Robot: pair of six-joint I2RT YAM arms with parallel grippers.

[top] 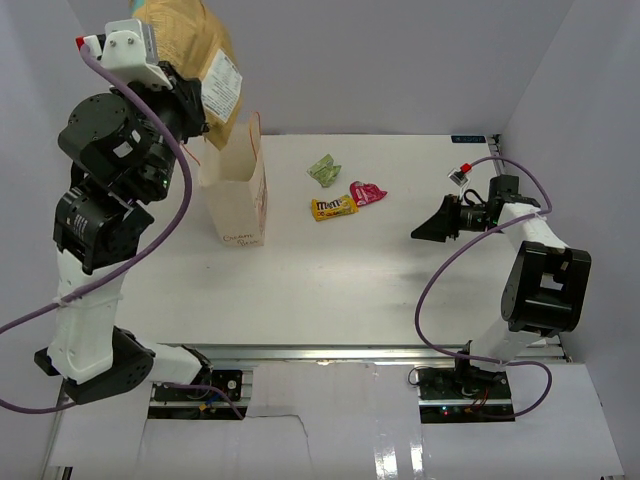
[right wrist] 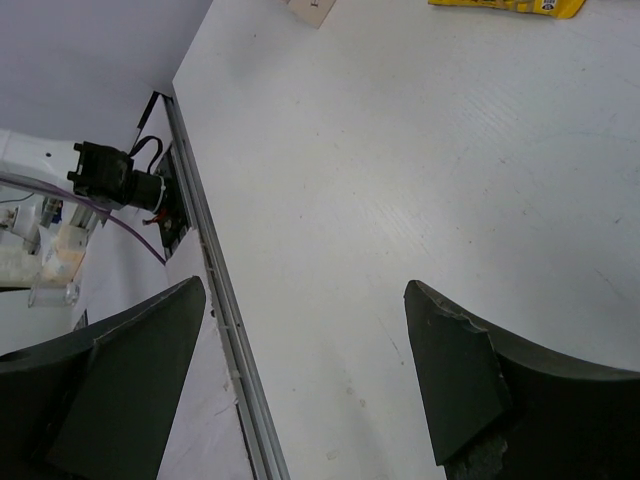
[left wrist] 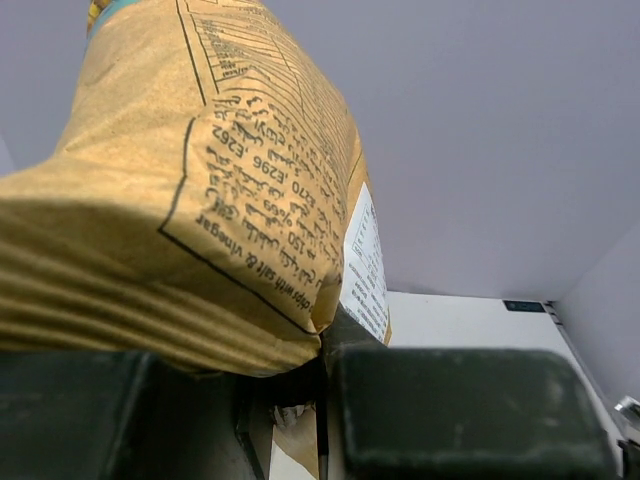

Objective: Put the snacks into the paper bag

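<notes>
The tan pouch [top: 190, 45] is still above the paper bag's rim, so the left gripper will next tilt down and lower the pouch into the paper bag's opening [top: 230, 161] to let it go.
My left gripper [top: 203, 118] is raised high at the back left and is shut on the large tan pouch [top: 190, 45] with a white label, holding it above the open top of the cream paper bag [top: 240, 195]. In the left wrist view the pouch [left wrist: 200, 180] fills the left half of the frame above my gripper [left wrist: 300, 400]. On the table lie a green packet [top: 323, 170], a yellow M&M's packet [top: 333, 208] and a pink-red packet [top: 367, 193]. My right gripper [top: 430, 228] is open and empty, right of these packets; its wrist view [right wrist: 300, 370] shows bare table between its jaws. The other snacks are out of view.
The paper bag stands upright at the left of the white table [top: 350, 290], handwriting near its base. White walls close the back and both sides. The table's metal front rail [right wrist: 215, 290] runs near my right gripper. The M&M's packet's edge [right wrist: 500, 5] shows at the top.
</notes>
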